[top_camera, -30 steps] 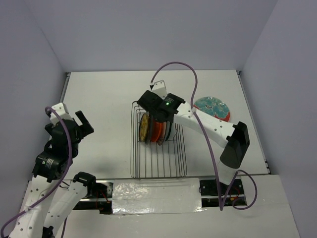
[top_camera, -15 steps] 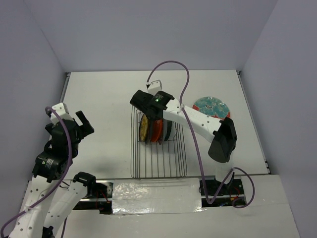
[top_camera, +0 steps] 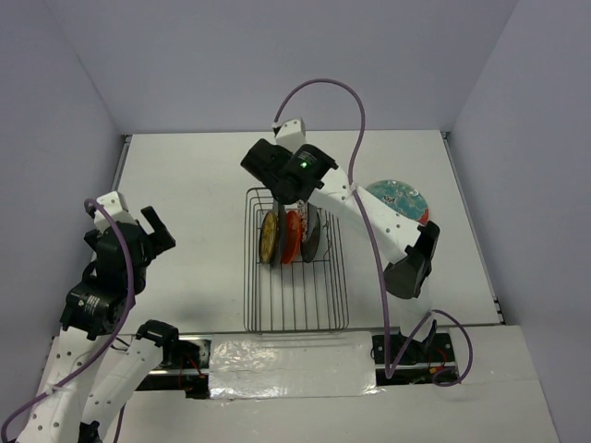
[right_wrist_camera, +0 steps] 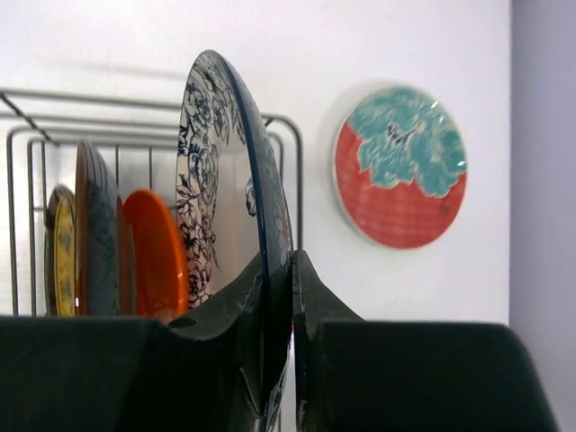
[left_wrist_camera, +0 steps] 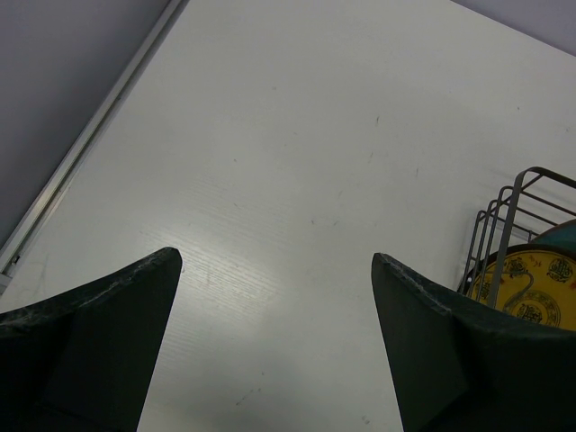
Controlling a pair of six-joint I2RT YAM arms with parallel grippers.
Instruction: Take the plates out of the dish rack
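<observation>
My right gripper holds the pale blue patterned plate and will tilt it level and lower it onto the red plate, which lies flat beside the rack.
The wire dish rack lies mid-table and holds upright plates at its far end: a yellow one, an orange one and a dark-edged one. In the right wrist view my right gripper is shut on the rim of the upright pale blue patterned plate. Left of it stand the orange plate, a dark teal one and the yellow one. From above, the right wrist hides the fingers. My left gripper is open and empty over bare table, left of the rack.
A red plate with a teal flower lies flat on the table right of the rack; it also shows in the right wrist view. The yellow plate shows at the right edge of the left wrist view. Walls enclose the table's left, back and right.
My right arm has swung left and toward the far end of the rack, its elbow moving inward. The left arm has not moved.
</observation>
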